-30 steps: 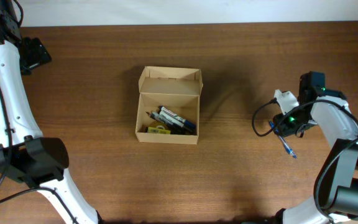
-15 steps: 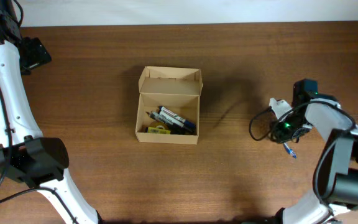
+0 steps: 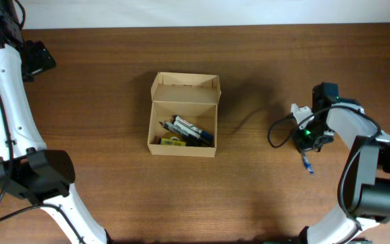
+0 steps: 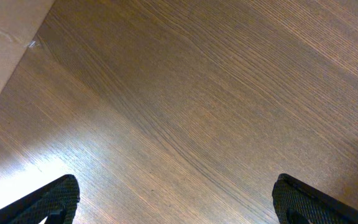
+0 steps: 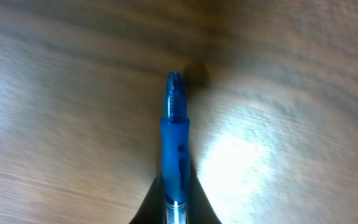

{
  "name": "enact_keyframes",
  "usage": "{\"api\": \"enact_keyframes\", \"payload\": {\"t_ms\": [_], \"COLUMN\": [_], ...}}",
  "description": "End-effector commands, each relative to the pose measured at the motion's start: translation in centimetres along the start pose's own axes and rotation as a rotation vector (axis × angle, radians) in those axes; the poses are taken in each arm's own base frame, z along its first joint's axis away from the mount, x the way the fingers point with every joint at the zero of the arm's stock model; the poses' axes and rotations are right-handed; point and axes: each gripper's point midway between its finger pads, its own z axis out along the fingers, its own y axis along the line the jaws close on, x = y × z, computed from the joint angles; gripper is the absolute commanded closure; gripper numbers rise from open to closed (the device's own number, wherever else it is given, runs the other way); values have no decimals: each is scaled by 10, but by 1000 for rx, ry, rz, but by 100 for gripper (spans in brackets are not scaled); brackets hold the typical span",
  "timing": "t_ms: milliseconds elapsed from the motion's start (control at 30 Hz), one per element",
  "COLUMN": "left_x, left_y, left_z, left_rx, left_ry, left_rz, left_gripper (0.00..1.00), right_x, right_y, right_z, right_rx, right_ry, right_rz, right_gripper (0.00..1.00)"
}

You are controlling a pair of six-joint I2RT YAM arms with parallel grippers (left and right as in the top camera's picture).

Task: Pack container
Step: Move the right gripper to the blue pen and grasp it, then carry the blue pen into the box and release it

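My right gripper is holding the blue pen and will first lift it to get over the container (image 3: 181, 151) to the left in the overhead view. Then it will lower the blue pen and let it go.
The container (image 3: 181, 151), a small tan cardboard box with its flap lid (image 3: 185, 88) folded back, sits left of the table's middle. Inside lie several markers (image 3: 191, 129) and a yellow item. At the right, my right gripper (image 3: 306, 151) is low over the table, shut on a blue pen (image 3: 308, 165). In the right wrist view the pen (image 5: 175, 134) runs straight out from between the black fingers (image 5: 151, 208), tip pointing away. My left gripper (image 3: 36, 58) is at the far left rear, open, with only bare wood between its fingertips (image 4: 56, 196).
A black cable (image 3: 279, 129) loops beside the right wrist. The left arm's white links (image 3: 9, 115) run down the left side of the table. A pale surface (image 4: 5, 43) shows past the wood in the left wrist view.
My right gripper has closed on the blue pen and shifted slightly left with it. The left arm and the container have not moved.
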Motion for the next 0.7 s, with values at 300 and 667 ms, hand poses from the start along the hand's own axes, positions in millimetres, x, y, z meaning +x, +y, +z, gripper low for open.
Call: {"api": "enact_keyframes", "payload": {"t_ms": [300, 667], "left_x": [1, 1], "left_y": [0, 0], "left_z": [4, 5], "left_rx": [-7, -7], "left_ry": [11, 11], "left_rz": [14, 13], "left_gripper": [0, 0], "right_x": [-122, -148], "right_y": [63, 243], "right_z": [-158, -257], "right_rx": [-214, -6], "right_ry": [-304, -507], "right_rz": [-5, -831], "right_gripper": [96, 96]}}
